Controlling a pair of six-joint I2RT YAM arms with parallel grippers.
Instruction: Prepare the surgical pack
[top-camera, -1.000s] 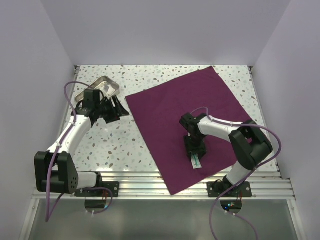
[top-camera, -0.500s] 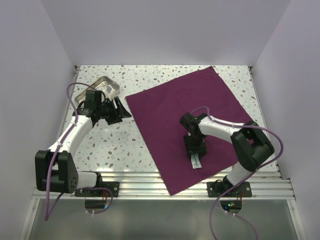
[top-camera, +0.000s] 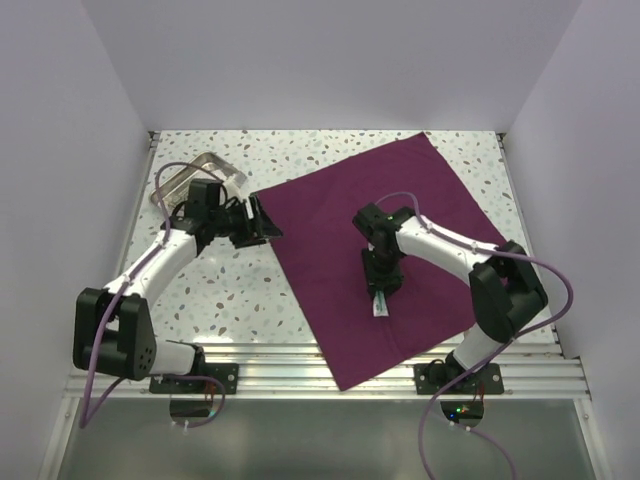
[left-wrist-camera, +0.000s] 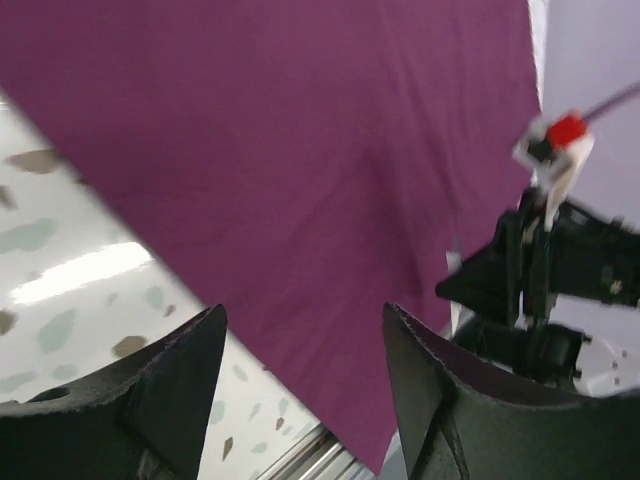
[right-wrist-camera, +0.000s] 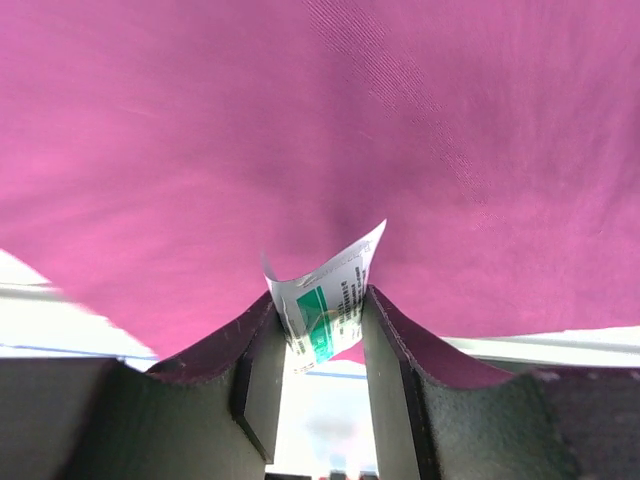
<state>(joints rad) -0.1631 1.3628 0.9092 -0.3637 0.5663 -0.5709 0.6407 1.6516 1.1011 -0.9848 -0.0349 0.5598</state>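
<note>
Because the packet's loose end (top-camera: 380, 306) juts past the right gripper's shut fingers, I should move my open left gripper to the right in the top view onto it.
The surgical pack (top-camera: 400, 215) is a deep purple cloth spread flat as a wide square sheet, turned cornerwise, on the right half of the table. It fills most of the left wrist view (left-wrist-camera: 280, 140) and the right wrist view (right-wrist-camera: 300, 110). My left gripper (top-camera: 268, 228) is open and empty, just above the cloth's left edge (left-wrist-camera: 305, 335). My right gripper (top-camera: 380, 292) is over the cloth's middle front, shut on a small white and green paper packet (top-camera: 379, 306). The packet shows bent between the fingers in the right wrist view (right-wrist-camera: 325, 300).
A shiny metal tray (top-camera: 205, 170) sits at the back left, behind the left arm. The speckled tabletop (top-camera: 230, 290) shows left of the cloth. A ribbed metal rail (top-camera: 270, 360) runs along the front edge; the cloth's front corner hangs over it. Walls close in on three sides.
My left gripper has moved right, from beside the tray to the cloth's left edge. My right gripper has shifted slightly back and left with the packet still in it.
</note>
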